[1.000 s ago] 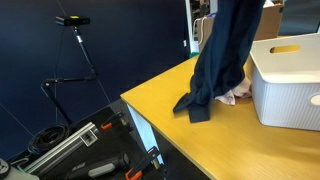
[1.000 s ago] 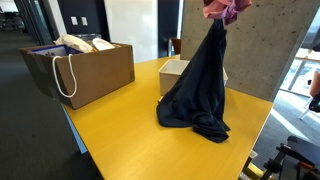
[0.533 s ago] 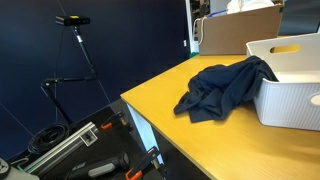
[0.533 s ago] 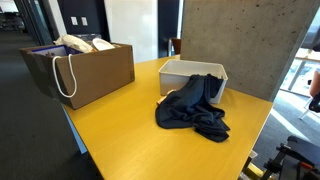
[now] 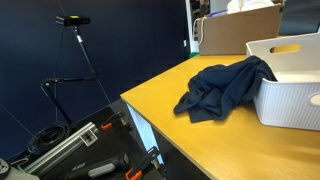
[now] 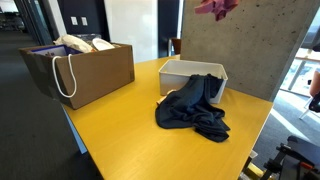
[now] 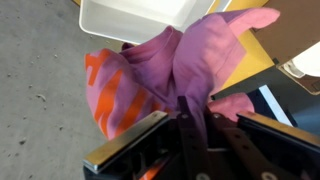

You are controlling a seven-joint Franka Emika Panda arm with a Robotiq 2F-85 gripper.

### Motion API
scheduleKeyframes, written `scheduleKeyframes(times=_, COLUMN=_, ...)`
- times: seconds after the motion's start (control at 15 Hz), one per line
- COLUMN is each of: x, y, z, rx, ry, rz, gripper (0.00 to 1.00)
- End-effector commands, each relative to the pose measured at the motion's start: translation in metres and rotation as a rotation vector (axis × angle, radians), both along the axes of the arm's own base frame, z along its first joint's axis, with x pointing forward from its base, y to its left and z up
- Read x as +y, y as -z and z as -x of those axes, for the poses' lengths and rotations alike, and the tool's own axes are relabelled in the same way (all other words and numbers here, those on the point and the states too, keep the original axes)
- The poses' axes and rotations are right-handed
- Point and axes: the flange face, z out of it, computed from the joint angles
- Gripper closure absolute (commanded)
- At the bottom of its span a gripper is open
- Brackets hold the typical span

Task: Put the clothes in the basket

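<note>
The gripper needs to bring the pink cloth down into the open white basket (image 5: 294, 71) (image 7: 147, 16), toward the basket's rim where the navy garment hangs over, because the cloth is hanging high.
A dark navy garment (image 5: 222, 88) lies crumpled on the yellow table (image 5: 200, 140), draped partly over the rim of the white basket (image 5: 290, 80); both also show in the other exterior view, the garment (image 6: 192, 105) in front of the basket (image 6: 190, 68). My gripper (image 7: 190, 105) is shut on a pink cloth with orange stripes (image 7: 200, 50) and holds it high above the basket (image 7: 140, 15). In an exterior view only the hanging pink cloth (image 6: 215, 6) shows at the top edge. The gripper itself is out of both exterior views.
A cardboard box with rope handles (image 6: 85, 70) holding light fabric stands on the table's far side. The cardboard box (image 5: 240, 30) stands behind the basket. A stand (image 5: 75, 30) and equipment cases (image 5: 80, 150) are on the floor beyond the table's edge.
One second ago the navy garment hung from the gripper together with the pink cloth. It has dropped onto the table and basket rim. The pink cloth stays in the jaws, high up.
</note>
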Motion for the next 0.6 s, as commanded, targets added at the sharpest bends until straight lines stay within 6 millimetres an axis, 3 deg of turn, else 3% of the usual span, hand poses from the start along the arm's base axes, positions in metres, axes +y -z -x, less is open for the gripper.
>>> scheduleKeyframes(times=0.0, x=-0.004, y=0.08, z=-0.048, rx=0.072, ry=-0.09, rz=-0.048, gripper=0.97)
scheduleKeyframes(times=0.33, x=0.003, y=0.225, z=-0.091, rx=0.21, ry=-0.165, rz=-0.091, gripper=0.97)
scheduleKeyframes(times=0.53, x=-0.009, y=0.286, z=-0.096, rx=0.275, ry=-0.164, rz=-0.107, gripper=0.97)
